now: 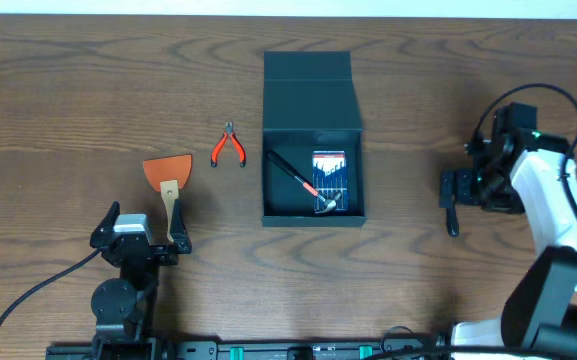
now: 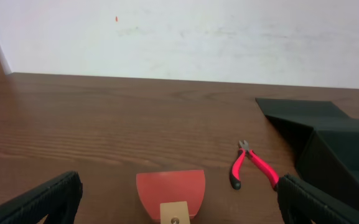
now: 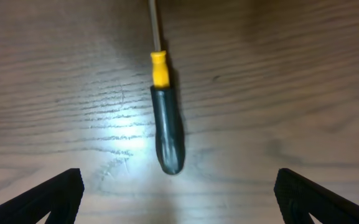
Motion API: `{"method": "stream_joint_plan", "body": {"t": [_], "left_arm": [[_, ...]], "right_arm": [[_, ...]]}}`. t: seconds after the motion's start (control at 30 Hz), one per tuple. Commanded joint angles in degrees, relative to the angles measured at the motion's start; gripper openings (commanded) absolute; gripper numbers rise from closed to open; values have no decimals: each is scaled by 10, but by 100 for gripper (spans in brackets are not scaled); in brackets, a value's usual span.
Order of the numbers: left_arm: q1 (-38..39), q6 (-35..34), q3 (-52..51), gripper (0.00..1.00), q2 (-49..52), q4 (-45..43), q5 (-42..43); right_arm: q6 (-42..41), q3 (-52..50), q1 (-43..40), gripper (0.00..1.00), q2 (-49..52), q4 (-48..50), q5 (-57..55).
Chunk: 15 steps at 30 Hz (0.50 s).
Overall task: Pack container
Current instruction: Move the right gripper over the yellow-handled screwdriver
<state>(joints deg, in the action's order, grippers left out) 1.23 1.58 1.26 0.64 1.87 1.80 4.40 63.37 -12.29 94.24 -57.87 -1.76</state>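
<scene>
The screwdriver lies below, and its length runs between the robot's open fingertips, so the right gripper should go down onto the black handle near its yellow collar (image 1: 452,219) (image 3: 165,109).
The dark teal container (image 1: 278,170) stands open at the table's middle, its flap lid (image 1: 308,75) folded back. Inside lie a blue-cased screwdriver set (image 1: 329,172) and a black-and-red tool (image 1: 293,172). The left wrist view catches the container's side (image 2: 338,146). My left gripper (image 1: 140,228) is open near the front left, with an orange scraper (image 2: 170,190) lying beyond its fingertips (image 2: 39,202). My right gripper (image 1: 460,190) is open at the right, hovering over a black-handled screwdriver (image 3: 167,130) with a yellow collar. Neither gripper holds anything.
Red-handled pliers (image 1: 229,147) lie on the wood left of the container, also visible in the left wrist view as the pliers (image 2: 251,165). The orange scraper (image 1: 169,175) has its handle running toward my left gripper. A white wall borders the table's far edge.
</scene>
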Motion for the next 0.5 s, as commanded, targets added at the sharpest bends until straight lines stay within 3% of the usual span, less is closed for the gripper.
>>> {"method": "stream_joint_plan", "body": {"t": [0.0, 0.47], "left_arm": [[-2, 8, -10, 99, 0, 21, -3], [-2, 8, -10, 98, 0, 21, -3]], "right_arm": [[8, -21, -3, 99, 24, 19, 15], [8, -31, 0, 99, 97, 83, 24]]}}
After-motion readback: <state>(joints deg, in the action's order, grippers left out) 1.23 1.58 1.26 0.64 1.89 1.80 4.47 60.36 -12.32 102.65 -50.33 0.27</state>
